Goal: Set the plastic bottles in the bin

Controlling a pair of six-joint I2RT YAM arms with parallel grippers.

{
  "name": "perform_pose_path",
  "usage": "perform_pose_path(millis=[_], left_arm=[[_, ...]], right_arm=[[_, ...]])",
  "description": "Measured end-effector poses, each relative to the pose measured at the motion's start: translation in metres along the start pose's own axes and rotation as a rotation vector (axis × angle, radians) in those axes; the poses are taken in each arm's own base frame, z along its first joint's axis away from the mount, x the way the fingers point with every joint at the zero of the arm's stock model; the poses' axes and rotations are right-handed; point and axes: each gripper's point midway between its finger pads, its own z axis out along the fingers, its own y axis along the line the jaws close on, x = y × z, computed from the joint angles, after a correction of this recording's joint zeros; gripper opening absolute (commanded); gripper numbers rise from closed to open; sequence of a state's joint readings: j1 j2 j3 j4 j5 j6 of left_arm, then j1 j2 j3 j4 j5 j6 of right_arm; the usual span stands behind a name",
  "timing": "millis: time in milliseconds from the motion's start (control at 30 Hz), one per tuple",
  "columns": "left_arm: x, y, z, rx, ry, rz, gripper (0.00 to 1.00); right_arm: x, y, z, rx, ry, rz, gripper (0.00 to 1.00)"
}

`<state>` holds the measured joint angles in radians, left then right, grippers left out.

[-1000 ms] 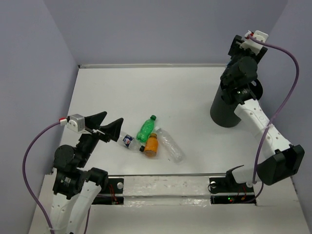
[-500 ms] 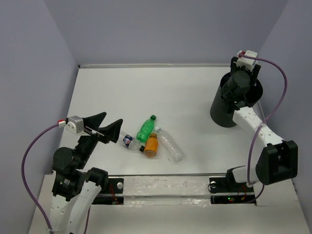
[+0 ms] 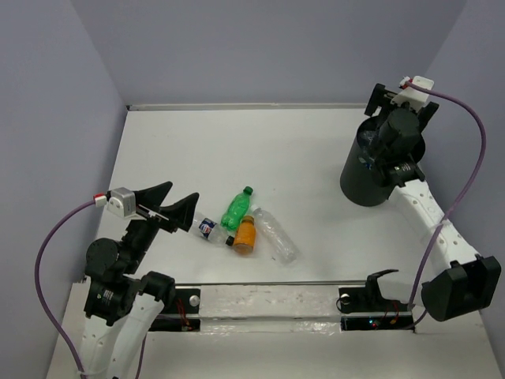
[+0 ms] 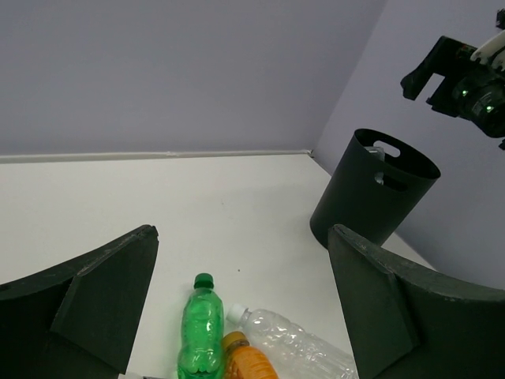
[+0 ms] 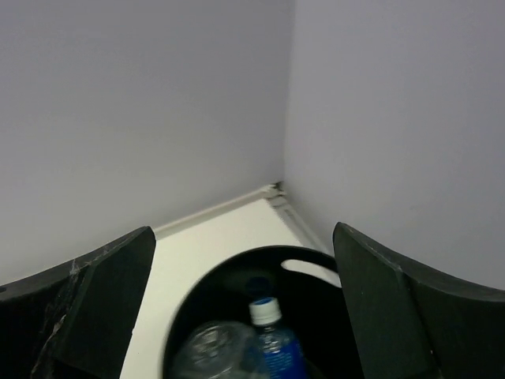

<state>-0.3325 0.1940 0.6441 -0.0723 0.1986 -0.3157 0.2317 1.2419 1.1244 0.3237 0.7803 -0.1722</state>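
My right gripper will move back, to the left in the top view, and down onto its shoulder (image 3: 264, 221), as the clear bottle is on the tabletop nearest the bin.
Four plastic bottles lie together on the table: a green one (image 3: 235, 208) (image 4: 200, 328), a squat orange one (image 3: 245, 234) (image 4: 248, 361), a clear one (image 3: 275, 234) (image 4: 296, 347) and a small one with a red-white-blue label (image 3: 210, 230). The black bin (image 3: 367, 175) (image 4: 377, 189) (image 5: 237, 272) stands at the far right. Inside it sit a blue-labelled bottle (image 5: 278, 347) and a clear bottle (image 5: 211, 354). My right gripper (image 3: 384, 142) (image 5: 243, 233) hangs open over the bin's mouth, holding nothing. Left of the bottles, my left gripper (image 3: 183, 192) (image 4: 241, 237) is open above the table.
Purple walls close the table at the back and on both sides; the bin sits near the back right corner (image 5: 274, 188). The right arm (image 4: 469, 79) reaches above the bin. A metal rail (image 3: 268, 304) runs along the near edge.
My right gripper has opened over the bin and let a bottle drop inside. The left arm and the bottles on the table have not moved.
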Motion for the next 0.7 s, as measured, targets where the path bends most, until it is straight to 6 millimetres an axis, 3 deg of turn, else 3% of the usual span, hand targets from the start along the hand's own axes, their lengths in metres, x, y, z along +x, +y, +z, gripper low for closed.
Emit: perform_pose_path(millis=[133,233,300,400,533,700], left_arm=[[0.000,0.001,0.000,-0.003,-0.001,0.000,0.99],[-0.001,0.002,0.000,-0.010,-0.003,0.000,0.99],[0.000,0.003,0.000,-0.015,-0.003,0.000,0.99],[0.001,0.004,0.002,-0.019,0.002,-0.001,0.99],[0.003,0.006,0.004,-0.026,0.012,-0.002,0.99],[0.003,0.007,0.004,-0.034,0.010,0.000,0.99]], right_arm=[[-0.030,0.046,-0.034,-0.224,0.003,0.100,1.00],[-0.026,0.111,-0.088,-0.504,0.074,0.135,1.00],[-0.001,0.154,-0.134,-0.721,0.181,0.120,0.99],[0.054,0.186,-0.186,-0.913,0.361,0.058,0.99],[0.134,0.197,-0.255,-1.087,0.615,-0.076,0.96],[0.192,0.195,-0.319,-1.218,0.819,-0.209,0.88]])
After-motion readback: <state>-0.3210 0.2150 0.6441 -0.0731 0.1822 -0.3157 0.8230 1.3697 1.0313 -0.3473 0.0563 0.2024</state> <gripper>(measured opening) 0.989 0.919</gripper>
